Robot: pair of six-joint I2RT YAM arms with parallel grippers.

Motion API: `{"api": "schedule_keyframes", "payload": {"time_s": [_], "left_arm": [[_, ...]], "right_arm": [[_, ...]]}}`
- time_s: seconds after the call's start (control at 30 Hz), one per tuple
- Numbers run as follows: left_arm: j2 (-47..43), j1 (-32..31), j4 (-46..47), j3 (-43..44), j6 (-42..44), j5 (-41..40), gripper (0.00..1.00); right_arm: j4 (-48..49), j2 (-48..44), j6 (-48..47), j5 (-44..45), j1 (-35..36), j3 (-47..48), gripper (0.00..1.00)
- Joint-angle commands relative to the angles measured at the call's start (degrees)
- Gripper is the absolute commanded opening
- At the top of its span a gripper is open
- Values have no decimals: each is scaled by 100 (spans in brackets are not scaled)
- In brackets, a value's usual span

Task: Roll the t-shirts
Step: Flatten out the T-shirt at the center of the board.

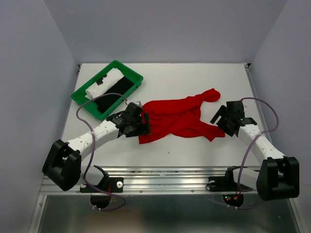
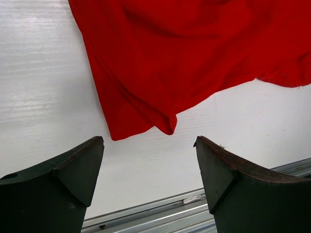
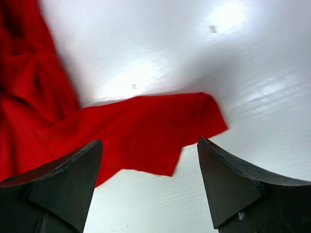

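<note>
I will next lower my right gripper, its fingers open, onto the jutting corner of the red t-shirt, since that corner still lies below them on the tabletop.
The red t-shirt (image 1: 177,118) lies crumpled and spread on the white table, one end trailing toward the back right. My left gripper (image 1: 144,125) is open at its left edge; in the left wrist view the red cloth (image 2: 194,58) lies on the table just beyond the open gripper (image 2: 149,145), with nothing between the fingers. My right gripper (image 1: 219,117) is open at the shirt's right edge, and a corner of the red cloth (image 3: 141,131) lies just ahead of the open gripper (image 3: 149,145), not gripped. A rolled white t-shirt (image 1: 105,82) and a black t-shirt (image 1: 112,96) sit in the tray.
The green plastic tray (image 1: 129,69) stands at the back left of the table, angled. A metal rail (image 1: 170,171) runs along the near edge between the arm bases. Grey walls close in the table on the left, right and back.
</note>
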Motion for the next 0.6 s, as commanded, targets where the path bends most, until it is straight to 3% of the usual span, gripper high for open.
{"api": "schedule_keyframes", "payload": {"time_s": [0.0, 0.3, 0.53, 0.57], "left_arm": [[165, -141, 372, -127, -299, -49, 88], [719, -440, 1015, -145, -580, -101, 87], [1212, -484, 1068, 4, -580, -330, 74], [1247, -493, 1068, 13, -571, -365, 67]], "right_arm": [[-66, -1, 162, -753, -568, -269, 84], [399, 499, 267, -683, -621, -427, 82], [795, 1009, 162, -533, -674, -401, 73], [865, 1123, 162, -507, -726, -392, 69]]}}
